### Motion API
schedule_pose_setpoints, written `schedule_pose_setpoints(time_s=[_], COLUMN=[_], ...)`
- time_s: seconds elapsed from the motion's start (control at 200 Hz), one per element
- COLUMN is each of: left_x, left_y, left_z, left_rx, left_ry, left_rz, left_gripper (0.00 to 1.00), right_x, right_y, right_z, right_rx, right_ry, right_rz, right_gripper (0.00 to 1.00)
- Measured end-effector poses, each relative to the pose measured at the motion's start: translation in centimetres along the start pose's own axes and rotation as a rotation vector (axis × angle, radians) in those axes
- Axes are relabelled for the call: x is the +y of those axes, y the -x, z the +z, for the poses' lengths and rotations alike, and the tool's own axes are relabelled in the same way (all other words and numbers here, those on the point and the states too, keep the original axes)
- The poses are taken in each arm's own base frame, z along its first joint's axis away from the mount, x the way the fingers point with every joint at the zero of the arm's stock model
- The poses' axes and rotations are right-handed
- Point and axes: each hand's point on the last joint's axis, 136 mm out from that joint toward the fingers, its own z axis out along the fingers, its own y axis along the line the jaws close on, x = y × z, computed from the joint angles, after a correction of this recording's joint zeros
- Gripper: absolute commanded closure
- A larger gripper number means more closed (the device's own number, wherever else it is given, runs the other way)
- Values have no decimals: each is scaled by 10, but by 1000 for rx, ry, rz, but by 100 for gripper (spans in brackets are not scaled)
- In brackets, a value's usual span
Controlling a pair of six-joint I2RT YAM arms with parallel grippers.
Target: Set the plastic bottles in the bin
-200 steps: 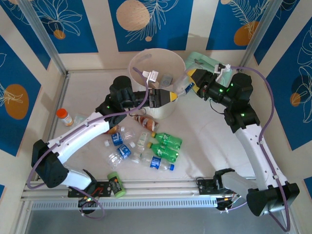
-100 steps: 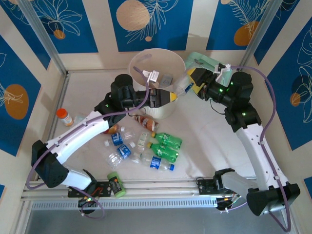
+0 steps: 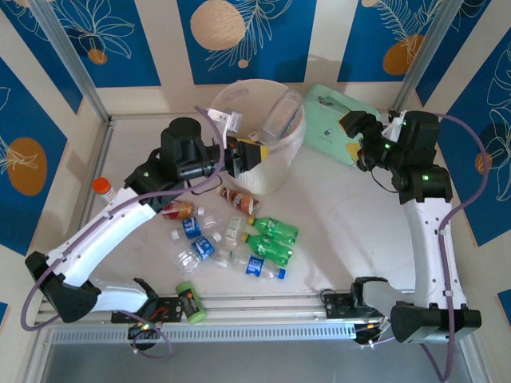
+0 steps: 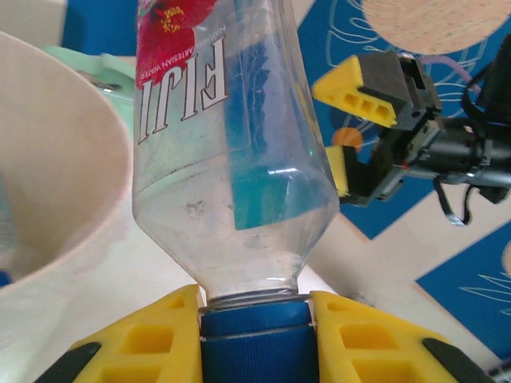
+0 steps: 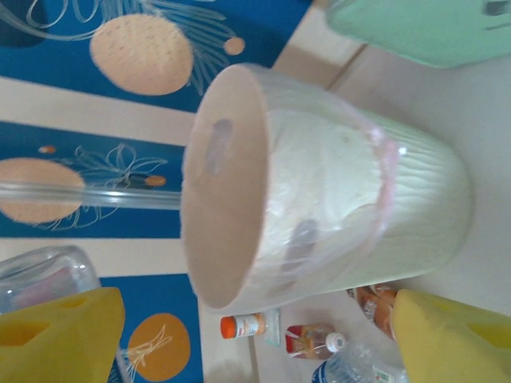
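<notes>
I will swing my left gripper outward past the bin's near rim and tip it downward over the bin's open top (image 3: pixel 249 108) (image 4: pixel 60 155) to release the blue cap, because my left gripper is outside the bin's rim.
My left gripper (image 3: pixel 252 152) is shut on the blue cap of a clear plastic bottle (image 3: pixel 281 116), which leans up over the open mouth of the bin (image 3: pixel 267 177). In the left wrist view the yellow fingers (image 4: pixel 128 343) clamp the cap (image 4: pixel 254 335) and the bottle (image 4: pixel 231 159) rises above them. My right gripper (image 3: pixel 350 136) stands open to the right of the bin, holding nothing. Several more bottles lie on the table in front of the bin: green ones (image 3: pixel 273 230), clear blue-labelled ones (image 3: pixel 192 227) and a brownish one (image 3: pixel 238 199).
A mint-green zipped bag (image 3: pixel 329 126) lies behind the right gripper. An orange-capped jar (image 3: pixel 104 190) stands at the left, and a light-green can (image 3: pixel 189 302) lies near the front rail. The right wrist view looks across its open gripper (image 5: pixel 255 343) at the bin (image 5: pixel 335 191).
The right gripper opened, let go of the clear bottle and drew back to the right. The left gripper closed on the bottle's cap and now holds it alone over the bin.
</notes>
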Motion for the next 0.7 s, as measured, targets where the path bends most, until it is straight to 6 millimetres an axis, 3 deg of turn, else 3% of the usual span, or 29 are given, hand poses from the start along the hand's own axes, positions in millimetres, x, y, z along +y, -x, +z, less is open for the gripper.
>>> schedule_pose_setpoints(time_s=[0.105, 0.215, 0.36, 0.525, 0.7], left_x=[9, 24, 51, 83, 113], left_y=[10, 34, 55, 52, 34], left_z=[-7, -14, -10, 21, 52], left_rx=[-11, -33, -38, 58, 187], left_ry=[90, 227, 363, 463, 538], left_rz=[63, 116, 136, 167, 199], left_gripper=[81, 84, 84, 84, 85], right_x=[-19, -37, -60, -76, -87], right_y=[-5, -19, -40, -65, -81], right_z=[2, 6, 10, 13, 16], right_rx=[20, 64, 119, 185, 230], right_ry=[-43, -80, -122, -155, -176], right_rz=[21, 40, 65, 74, 77], right_gripper=[13, 13, 14, 14, 14])
